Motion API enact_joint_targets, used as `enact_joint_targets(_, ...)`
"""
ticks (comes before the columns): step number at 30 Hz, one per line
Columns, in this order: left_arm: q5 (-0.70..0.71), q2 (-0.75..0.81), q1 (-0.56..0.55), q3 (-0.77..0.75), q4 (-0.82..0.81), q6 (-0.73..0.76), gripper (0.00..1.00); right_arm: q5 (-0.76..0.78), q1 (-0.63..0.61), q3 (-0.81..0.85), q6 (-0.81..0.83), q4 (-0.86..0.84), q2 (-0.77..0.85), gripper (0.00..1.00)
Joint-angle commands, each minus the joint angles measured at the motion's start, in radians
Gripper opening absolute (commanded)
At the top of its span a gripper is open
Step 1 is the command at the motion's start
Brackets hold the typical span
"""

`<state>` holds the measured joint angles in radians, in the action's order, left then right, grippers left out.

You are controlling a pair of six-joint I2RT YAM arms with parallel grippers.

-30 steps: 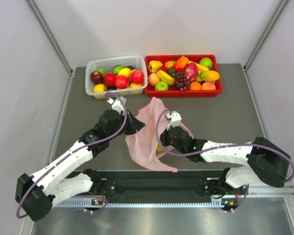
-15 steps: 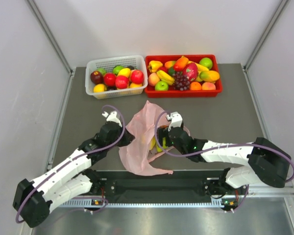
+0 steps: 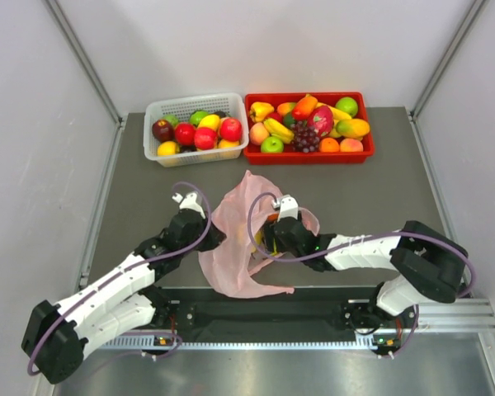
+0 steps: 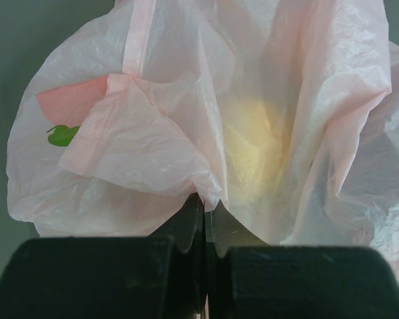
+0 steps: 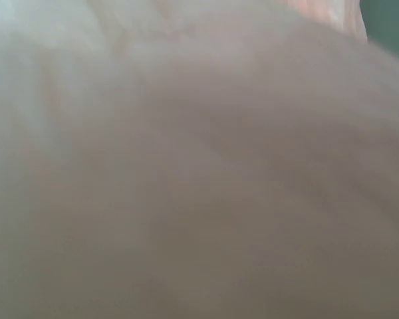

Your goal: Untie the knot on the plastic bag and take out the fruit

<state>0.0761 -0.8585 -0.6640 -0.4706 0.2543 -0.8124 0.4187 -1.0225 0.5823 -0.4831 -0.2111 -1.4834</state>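
Observation:
The red tray already holds fruit, so I will lift my right gripper out of the bag, move it outward over the tray's far side (image 3: 278, 102), and release.
The pink plastic bag (image 3: 231, 252) lies crumpled on the table between my two arms. My left gripper (image 3: 213, 237) is at its left edge, and the left wrist view shows its jaws shut on a fold of the plastic bag (image 4: 153, 133). A yellow fruit (image 3: 258, 240) shows in the bag's mouth and glows through the film (image 4: 253, 139). My right gripper (image 3: 264, 235) reaches into the bag from the right, its fingers hidden by plastic. The right wrist view is filled with blurred pink bag (image 5: 186, 166). I cannot make out the knot.
A white basket (image 3: 194, 98) of fruit stands at the back left and a red tray (image 3: 330, 156) of fruit at the back right. The table's near edge and the arm bases lie just below the bag.
The bag has come down and toward the near edge with my left gripper. My right gripper has moved left into the bag's mouth, and the yellow fruit now shows.

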Motion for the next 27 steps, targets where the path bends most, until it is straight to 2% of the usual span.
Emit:
enact_joint_targets(1,0.005,0.027,-0.003,0.013,-0.055,-0.008,0.0,-0.02,0.009,0.042,-0.015,-0.037,-0.009,0.65)
enact_joint_targets(2,0.007,0.032,-0.002,0.015,-0.055,-0.008,0.0,-0.021,0.009,0.036,-0.015,-0.042,0.001,0.57)
enact_joint_targets(3,0.008,0.035,-0.003,0.015,-0.056,-0.008,0.0,-0.021,0.009,0.027,-0.014,-0.043,0.015,0.33)
enact_joint_targets(5,0.01,0.036,-0.003,0.015,-0.055,-0.008,0.0,-0.015,0.007,0.022,-0.011,-0.019,0.073,0.06)
enact_joint_targets(6,0.01,0.036,-0.003,0.013,-0.056,-0.011,0.0,-0.018,0.009,0.022,0.001,-0.005,0.096,0.0)
enact_joint_targets(9,0.017,0.035,-0.002,0.013,-0.059,-0.018,0.0,-0.13,0.018,0.034,0.055,0.073,0.201,0.0)
enact_joint_targets(10,0.022,0.035,-0.002,0.012,-0.061,-0.018,0.0,-0.282,0.025,0.04,0.076,0.102,0.248,0.0)
enact_joint_targets(12,0.025,0.035,-0.003,0.012,-0.062,-0.022,0.0,-0.455,0.061,0.062,0.13,0.205,0.296,0.0)
enact_joint_targets(13,0.03,0.041,-0.003,0.01,-0.063,-0.022,0.0,-0.623,0.07,0.073,0.156,0.257,0.345,0.0)
enact_joint_targets(14,0.031,0.041,-0.003,0.01,-0.066,-0.022,0.0,-0.688,0.081,0.089,0.216,0.376,0.372,0.0)
enact_joint_targets(18,0.045,0.045,-0.002,0.01,-0.087,-0.034,0.0,-0.915,0.079,0.203,0.355,0.566,0.511,0.0)
enact_joint_targets(20,0.05,0.041,-0.002,0.009,-0.098,-0.037,0.0,-0.943,0.081,0.243,0.402,0.588,0.595,0.0)
enact_joint_targets(21,0.05,0.039,0.0,0.009,-0.099,-0.039,0.0,-0.927,0.085,0.295,0.435,0.589,0.615,0.05)
enact_joint_targets(24,0.053,0.029,-0.002,0.006,-0.099,-0.037,0.0,-0.858,0.131,0.425,0.475,0.585,0.62,0.0)
enact_joint_targets(27,0.054,0.032,0.0,0.001,-0.092,-0.037,0.0,-0.639,0.206,0.577,0.477,0.578,0.496,0.0)
